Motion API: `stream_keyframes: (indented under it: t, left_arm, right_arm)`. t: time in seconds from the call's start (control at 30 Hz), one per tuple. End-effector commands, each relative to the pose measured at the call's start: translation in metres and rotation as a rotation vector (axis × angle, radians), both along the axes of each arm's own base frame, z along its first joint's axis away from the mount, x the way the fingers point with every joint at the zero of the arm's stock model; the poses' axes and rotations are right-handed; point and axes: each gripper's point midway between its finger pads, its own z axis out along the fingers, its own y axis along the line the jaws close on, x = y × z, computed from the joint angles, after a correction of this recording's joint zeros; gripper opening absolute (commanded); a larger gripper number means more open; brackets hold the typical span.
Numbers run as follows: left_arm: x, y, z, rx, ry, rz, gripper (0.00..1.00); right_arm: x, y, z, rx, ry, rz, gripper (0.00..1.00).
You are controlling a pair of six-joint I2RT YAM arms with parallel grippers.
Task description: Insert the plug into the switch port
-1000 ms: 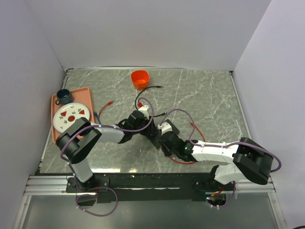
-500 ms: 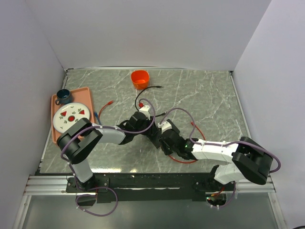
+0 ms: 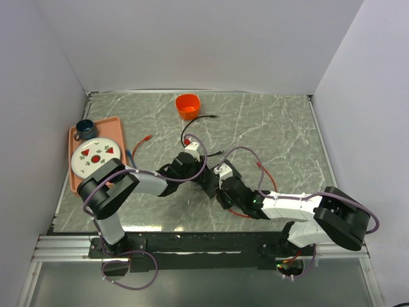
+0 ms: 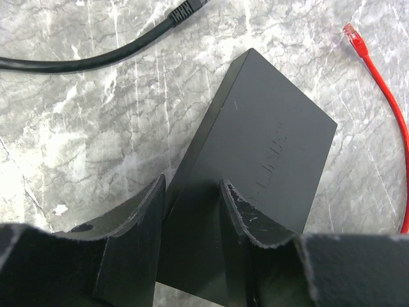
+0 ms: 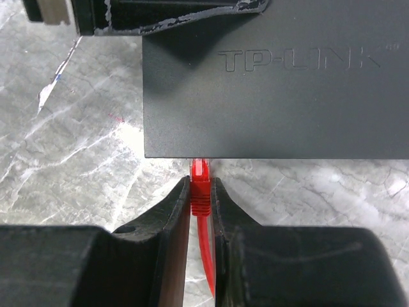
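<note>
The plug's tip still shows, so my right gripper will next push forward toward the box's near narrow edge [image 5: 200, 158], ahead of its fingers, and release the plug.
The flat matte-black switch box [image 5: 275, 96] lies on the marble table between both arms. My right gripper [image 5: 201, 192] is shut on the red plug [image 5: 200, 182]. The plug's tip meets the box's near narrow edge, and the switch port itself is hidden under that edge. The red cable [image 3: 246, 215] trails back from the plug. My left gripper [image 4: 192, 204] is shut on the near end of the box [image 4: 268, 141], one finger against its side and the other over its top. In the top view the box [image 3: 206, 182] is mostly covered by both grippers.
A loose black cable [image 4: 96, 57] and a second red plug [image 4: 351, 35] lie beyond the box. An orange cup [image 3: 187, 104] stands at the back. At the left an orange tray [image 3: 116, 128] holds a plate [image 3: 94, 155] and a blue cup [image 3: 84, 128].
The right forearm has shifted slightly and drawn the plug a little to the right. The left gripper has moved a little, still holding the box.
</note>
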Motion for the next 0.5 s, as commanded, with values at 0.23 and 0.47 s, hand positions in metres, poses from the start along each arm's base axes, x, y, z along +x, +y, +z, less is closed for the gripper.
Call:
stream_keyframes:
  t: [0.23, 0.47]
  left_arm:
    - [-0.133, -0.017, -0.059, 0.051, 0.389, -0.318, 0.12]
    - [-0.147, -0.016, -0.065, 0.033, 0.42, -0.332, 0.08]
  right_arm:
    - [0.086, 0.042, 0.13, 0.395, -0.414, -0.188, 0.0]
    - [0.098, 0.032, 0.119, 0.36, -0.355, -0.319, 0.0]
